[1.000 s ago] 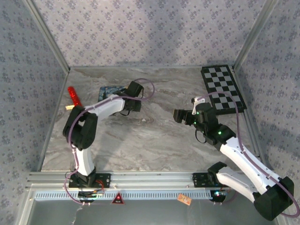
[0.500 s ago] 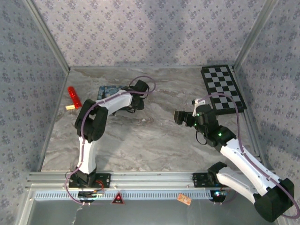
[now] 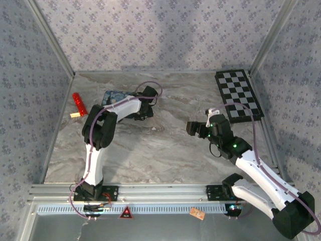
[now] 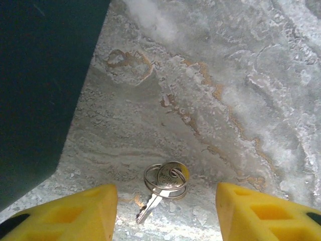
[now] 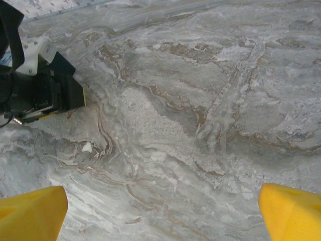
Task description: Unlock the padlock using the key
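I should next move my left gripper onto the ringed head of the key (image 4: 163,183), which is just ahead of my open fingers, and then close it.
A small silver key (image 4: 163,183) on a double split ring lies flat on the marble table (image 3: 165,150), blade toward the camera. My left gripper (image 4: 166,213) hangs just above it, open, one yellow fingertip on each side and neither touching it. In the top view the left gripper (image 3: 144,110) sits at the back, left of centre. My right gripper (image 3: 193,127) hovers open over bare marble at mid-right, its fingers (image 5: 32,208) far apart with nothing between them. The padlock is hidden or out of view.
A dark blue flat object (image 3: 115,95) lies right beside the left gripper, and its edge (image 4: 45,85) takes up the left of the wrist view. A red elongated object (image 3: 78,102) lies at the far left. A checkerboard (image 3: 239,94) sits back right. Walls enclose three sides.
The left arm's elbow has swung up and to the right, and its wrist has shifted slightly right near the dark blue object. The right gripper has drifted slightly toward the near edge.
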Robot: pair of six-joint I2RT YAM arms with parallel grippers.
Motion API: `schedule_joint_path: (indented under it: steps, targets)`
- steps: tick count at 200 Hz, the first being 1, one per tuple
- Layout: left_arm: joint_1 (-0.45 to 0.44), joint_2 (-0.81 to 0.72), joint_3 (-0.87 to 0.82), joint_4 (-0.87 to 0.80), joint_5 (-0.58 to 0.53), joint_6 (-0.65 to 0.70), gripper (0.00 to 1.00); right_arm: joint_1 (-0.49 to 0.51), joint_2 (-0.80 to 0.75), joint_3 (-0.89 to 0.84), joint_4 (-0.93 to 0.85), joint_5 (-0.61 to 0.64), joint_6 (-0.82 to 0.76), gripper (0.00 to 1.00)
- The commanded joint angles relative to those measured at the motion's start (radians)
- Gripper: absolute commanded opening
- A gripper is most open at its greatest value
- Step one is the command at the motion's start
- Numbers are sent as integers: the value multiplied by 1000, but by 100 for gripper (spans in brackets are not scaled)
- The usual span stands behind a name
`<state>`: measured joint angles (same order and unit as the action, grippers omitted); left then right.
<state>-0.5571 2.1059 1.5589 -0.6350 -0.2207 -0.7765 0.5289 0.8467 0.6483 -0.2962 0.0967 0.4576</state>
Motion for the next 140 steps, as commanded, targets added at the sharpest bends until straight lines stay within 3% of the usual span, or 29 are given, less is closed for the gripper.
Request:
schedule_joint_path:
  steps: [1, 81, 140]
  targets:
    - [10, 21, 15, 33, 51, -27, 49, 7, -17, -21, 7, -12, 24, 100]
    - [16, 52, 53, 18, 40, -7, 28, 9, -20, -33, 12, -22, 41, 100]
    - [17, 31, 61, 4, -11, 41, 19, 11, -20, -32, 12, -24, 46, 100]
